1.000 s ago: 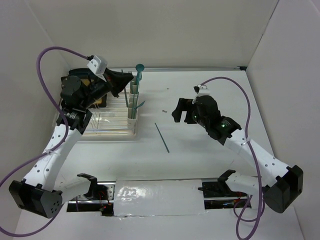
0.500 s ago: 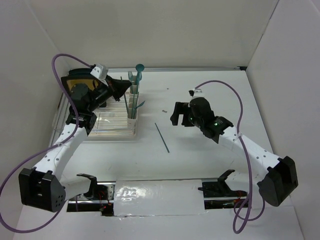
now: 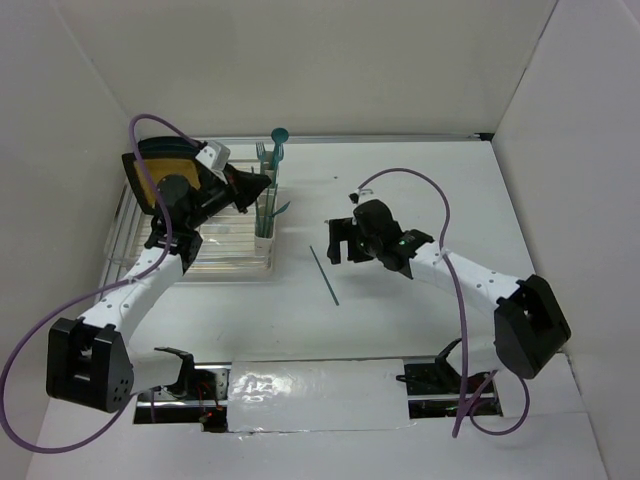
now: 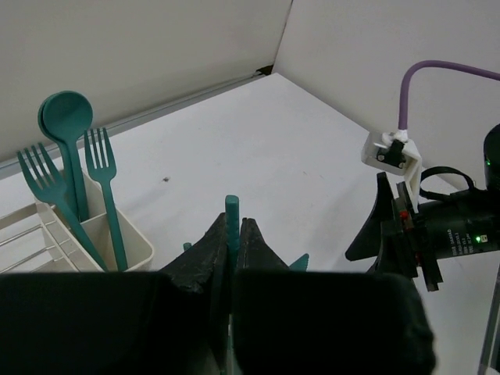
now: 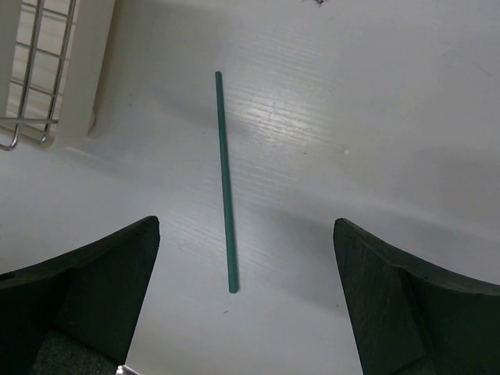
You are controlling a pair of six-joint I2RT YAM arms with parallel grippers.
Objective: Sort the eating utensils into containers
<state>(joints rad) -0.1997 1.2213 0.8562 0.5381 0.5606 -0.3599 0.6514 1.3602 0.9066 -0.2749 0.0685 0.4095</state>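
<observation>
The teal utensil's near half is below my right gripper and to its left in the top view, with my open fingers on either side of it. My right gripper should go down that way.
My left gripper is shut on the slim handle of a teal utensil, which sticks up between its fingers. It hovers beside the row of cream containers. In the far container stand two teal spoons and two forks; a knife tip pokes out of a nearer container. Another teal utensil lies flat on the table, seen edge-on as a thin stick. My right gripper is open just above its near end, a finger on either side.
A clear wire dish rack sits left of the containers, with a yellow-and-black plate standing at its far left. A tiny dark speck lies on the table beyond the right gripper. White walls enclose the table.
My right arm has swung left and now hangs over the lying utensil. My left arm has shifted right, carrying its utensil closer to the containers.
</observation>
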